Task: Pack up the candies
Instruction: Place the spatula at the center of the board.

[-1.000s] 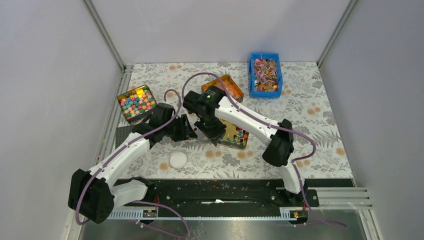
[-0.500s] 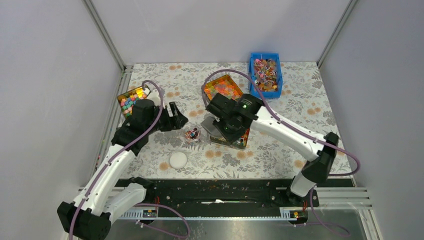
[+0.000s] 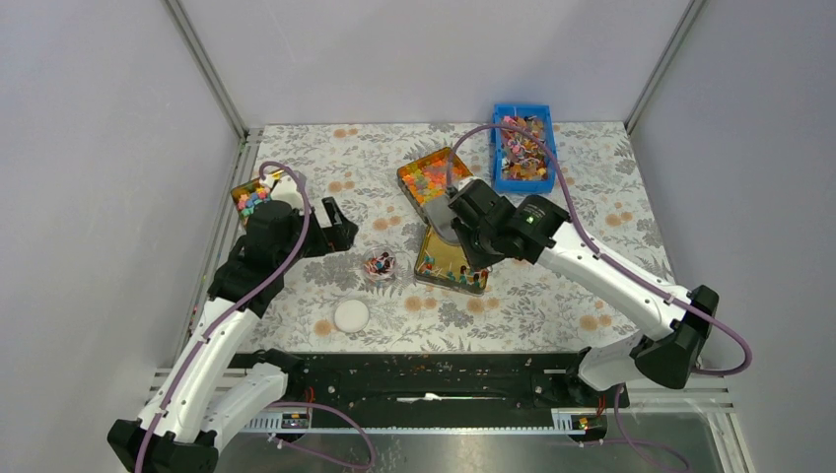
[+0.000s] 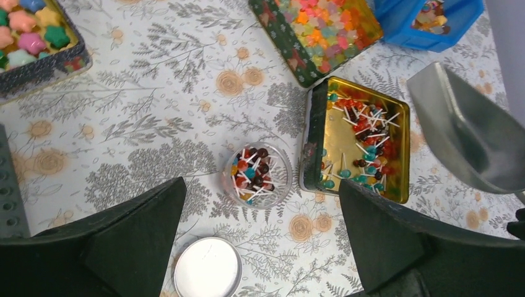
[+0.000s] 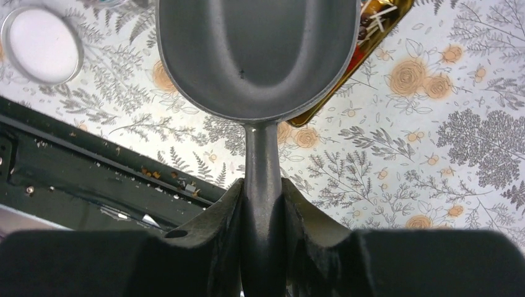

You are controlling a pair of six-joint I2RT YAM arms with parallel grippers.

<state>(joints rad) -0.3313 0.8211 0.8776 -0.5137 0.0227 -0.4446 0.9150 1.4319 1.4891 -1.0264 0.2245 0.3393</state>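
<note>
My right gripper needs to carry the scoop point(image 3: 444, 219) past the gold tin and go down to release it, since the tabletop is bare below my right gripper and to its right in the top view.
The candies, tiny mixed-colour sweets with thin white ends, fill a small clear jar point(image 3: 380, 264) point(image 4: 257, 175) and lie loose in the gold tin point(image 3: 440, 272) point(image 4: 365, 139) to its right. My left gripper point(image 3: 340, 227) point(image 4: 261, 201) is open and holds nothing; it hangs back to the left of the jar. My right gripper point(image 3: 465, 229) point(image 5: 262, 198) is shut on the handle of a grey metal scoop point(image 3: 444, 219) point(image 5: 257, 55) point(image 4: 464, 139). The scoop's bowl is empty and hovers over the gold tin's far edge.
A white round lid point(image 3: 351, 315) point(image 4: 207, 269) point(image 5: 40, 43) lies near the jar. A tin of star-shaped sweets point(image 3: 258, 197) point(image 4: 31, 37) sits far left, a tin of orange-yellow pieces point(image 3: 429, 177) point(image 4: 325, 31) behind the gold tin, a blue bin point(image 3: 523, 148) at the back. A black rail point(image 3: 424, 379) runs along the near edge.
My left gripper opened and drew back to the left. My right arm carried the scoop away from the jar, to the right over the gold tin.
</note>
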